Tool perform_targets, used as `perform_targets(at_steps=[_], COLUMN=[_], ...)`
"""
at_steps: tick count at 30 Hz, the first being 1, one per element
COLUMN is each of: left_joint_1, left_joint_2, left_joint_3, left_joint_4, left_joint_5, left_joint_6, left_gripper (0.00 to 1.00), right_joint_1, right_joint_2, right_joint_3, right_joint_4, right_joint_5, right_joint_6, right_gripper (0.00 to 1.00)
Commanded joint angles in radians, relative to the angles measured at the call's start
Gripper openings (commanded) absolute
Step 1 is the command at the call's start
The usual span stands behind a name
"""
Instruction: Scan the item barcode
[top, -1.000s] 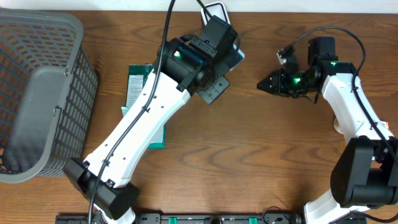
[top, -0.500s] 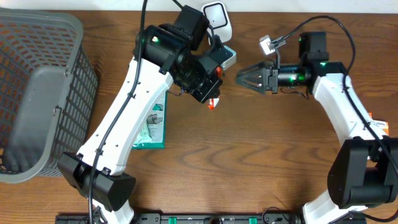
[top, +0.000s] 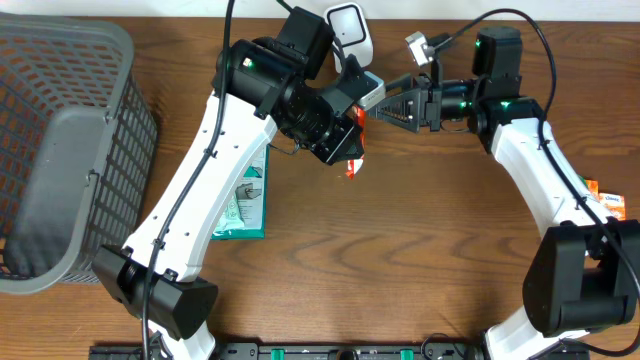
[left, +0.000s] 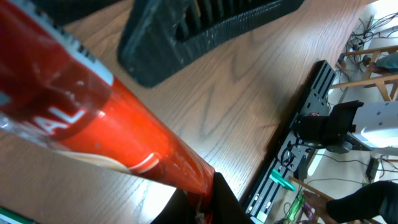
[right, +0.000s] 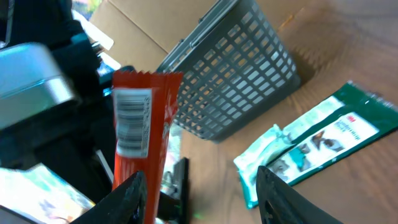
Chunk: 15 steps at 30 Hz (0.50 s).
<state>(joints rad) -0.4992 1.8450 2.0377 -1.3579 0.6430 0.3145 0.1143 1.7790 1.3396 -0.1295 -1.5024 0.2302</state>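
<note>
My left gripper will next lower the red packet to the empty, bare tabletop (top: 370, 162) beside the green packet and release it.
My left gripper (top: 349, 147) is shut on a red packet (top: 353, 164) and holds it above the table. In the left wrist view the red packet (left: 93, 118) crosses the left half of the frame, pinched at its end between my black fingers (left: 227, 202). The right wrist view shows the packet (right: 149, 143) upright, with its white barcode label (right: 132, 122) facing the camera. My right gripper (top: 373, 108) is open and points left at the packet from close by. In its own view the packet stands by the left finger (right: 132, 198), and the jaws are wide apart.
A grey mesh basket (top: 60, 150) stands at the far left. A green packet (top: 245, 195) lies flat under the left arm. A white device (top: 346, 24) sits at the back edge. An orange item (top: 603, 200) lies at the right edge.
The left arm has held the red packet above the table and turned it. My right gripper has opened and moved left and back, up to the packet.
</note>
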Motion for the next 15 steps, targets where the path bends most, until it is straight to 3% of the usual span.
perform_targets(at_steps=[1, 5, 15], left_joint_1=[0.005, 0.005, 0.005], left_joint_2=[0.007, 0.007, 0.022], left_joint_3=[-0.007, -0.007, -0.007], left_joint_4=[0.006, 0.010, 0.015], left_joint_5=[-0.015, -0.086, -0.086], left_joint_6=[-0.010, -0.043, -0.043], left_gripper=[0.08, 0.08, 0.08], right_joint_1=[0.019, 0.015, 0.053], right_joint_2=[0.006, 0.006, 0.006], right_joint_3=[0.003, 0.003, 0.003], right_joint_4=[0.015, 0.018, 0.130], right_joint_5=[-0.012, -0.034, -0.032], right_joint_6=[0.159, 0.196, 0.320], right_gripper=[0.53, 0.54, 0.55])
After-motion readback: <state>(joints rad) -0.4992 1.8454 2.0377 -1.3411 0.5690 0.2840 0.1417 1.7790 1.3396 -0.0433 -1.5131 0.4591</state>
